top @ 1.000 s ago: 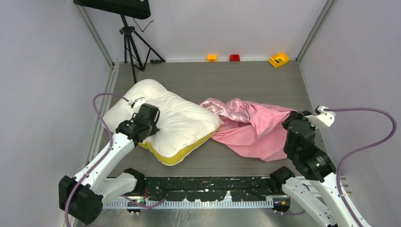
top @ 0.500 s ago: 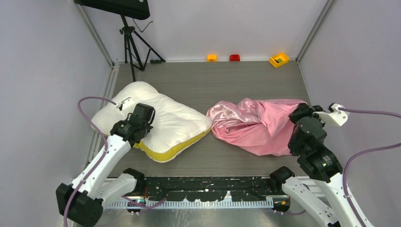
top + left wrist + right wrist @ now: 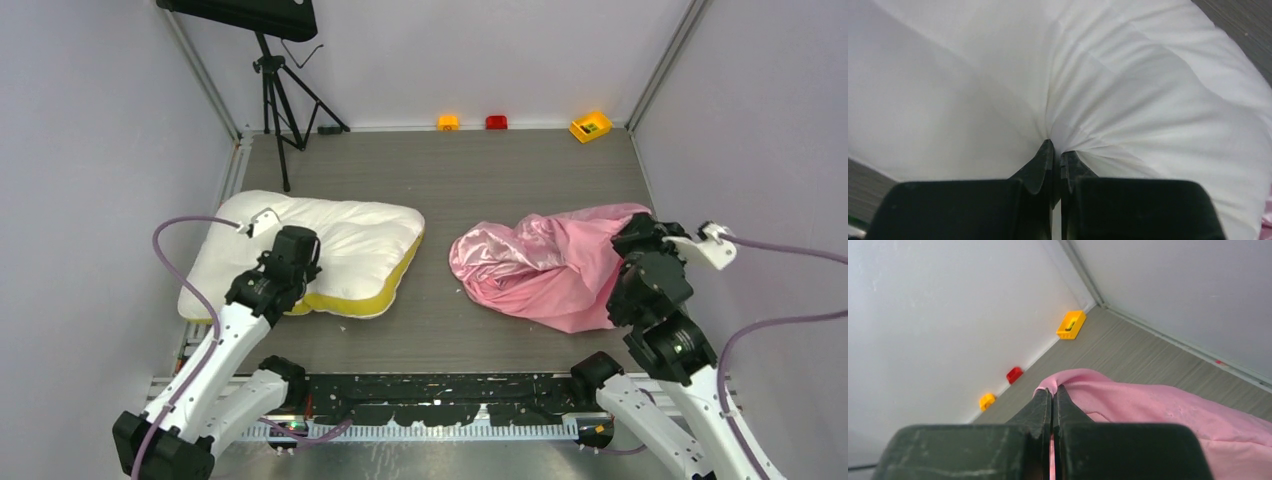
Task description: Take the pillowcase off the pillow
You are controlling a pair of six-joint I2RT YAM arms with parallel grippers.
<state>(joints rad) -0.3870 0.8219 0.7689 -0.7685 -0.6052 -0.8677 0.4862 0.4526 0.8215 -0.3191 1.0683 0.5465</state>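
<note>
The bare tabletop beyond the pillow [image 3: 368, 170] lies outward of my left gripper, so that gripper will next lift the pillow [image 3: 340, 240] and pull it outward to let it go.
The white pillow [image 3: 340, 240] with its yellow edge lies flat on the left of the table, bare. The pink pillowcase [image 3: 540, 262] lies crumpled in a heap on the right, apart from the pillow. My left gripper [image 3: 290, 262] is shut on a pinch of the pillow's white cloth [image 3: 1058, 125] near its front edge; the left gripper [image 3: 1057, 150] shows folds radiating from its tips. My right gripper [image 3: 640, 240] is shut on the right end of the pillowcase [image 3: 1148, 400]; the right gripper [image 3: 1052, 392] pinches a pink fold.
A tripod [image 3: 275, 90] stands at the back left. A small orange block [image 3: 447, 122], a red block [image 3: 496, 122] and a yellow bin [image 3: 590, 126] sit along the back wall. Walls close both sides.
The pillow has been drawn left and the pillowcase right; they touched a second ago and now lie apart with bare table between them. The pillow has turned to lie flatter.
</note>
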